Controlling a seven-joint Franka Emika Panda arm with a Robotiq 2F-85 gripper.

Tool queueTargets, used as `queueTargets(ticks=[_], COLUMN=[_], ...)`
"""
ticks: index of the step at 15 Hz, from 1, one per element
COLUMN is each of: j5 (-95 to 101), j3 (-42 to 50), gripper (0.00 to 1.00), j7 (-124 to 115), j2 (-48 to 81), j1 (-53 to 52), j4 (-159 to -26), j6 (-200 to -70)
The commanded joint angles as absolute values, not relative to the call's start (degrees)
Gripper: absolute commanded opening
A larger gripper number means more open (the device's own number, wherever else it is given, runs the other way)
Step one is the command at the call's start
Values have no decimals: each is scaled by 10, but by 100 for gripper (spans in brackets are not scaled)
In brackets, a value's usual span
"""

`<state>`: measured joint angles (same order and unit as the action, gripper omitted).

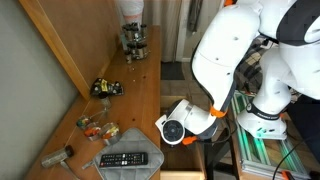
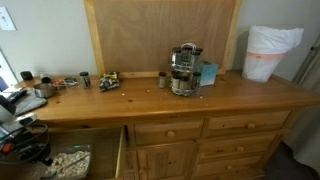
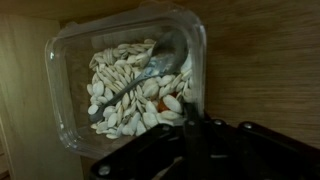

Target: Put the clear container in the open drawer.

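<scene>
Next, my gripper moves down slightly toward the drawer's brown wood bottom and releases the container's rim, since the clear container (image 2: 65, 160) is already inside the open drawer.
The clear container (image 3: 120, 80) fills the wrist view: a see-through plastic box with pale seeds and a grey spoon inside, over plain brown wood (image 3: 260, 60). My gripper (image 3: 186, 115) is at its near right wall, dark fingers together and pinching the rim. In an exterior view the container (image 2: 65, 160) is down inside the open drawer (image 2: 122, 155) at the lower left of the dresser, with my gripper (image 2: 35, 150) beside it, mostly hidden. In the side-on exterior view my white wrist (image 1: 172, 128) reaches down past the counter's front edge; the container is hidden there.
On the counter are a black remote (image 1: 125, 158), a small colourful clutter (image 1: 105, 87), and a metal spice rack with jars (image 2: 183, 70). A white bag-lined bin (image 2: 270, 52) stands at the far end. Closed drawers (image 2: 235, 125) fill the dresser front.
</scene>
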<state>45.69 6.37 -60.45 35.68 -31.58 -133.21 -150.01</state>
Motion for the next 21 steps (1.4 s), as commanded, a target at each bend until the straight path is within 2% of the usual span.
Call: queueTargets(ticks=[1,8,9,21], j5=[505,685,691,747], j3=[71,66,92,100], gripper=[3,3,3,3], j7=[-634,-782,-796,-865], j2=[394,397,400,446], j1=[-317,-314,-344,-359], j4=[-1302,-1308,-1312,-1294], j6=[-1497,-1539,-1554,-1566])
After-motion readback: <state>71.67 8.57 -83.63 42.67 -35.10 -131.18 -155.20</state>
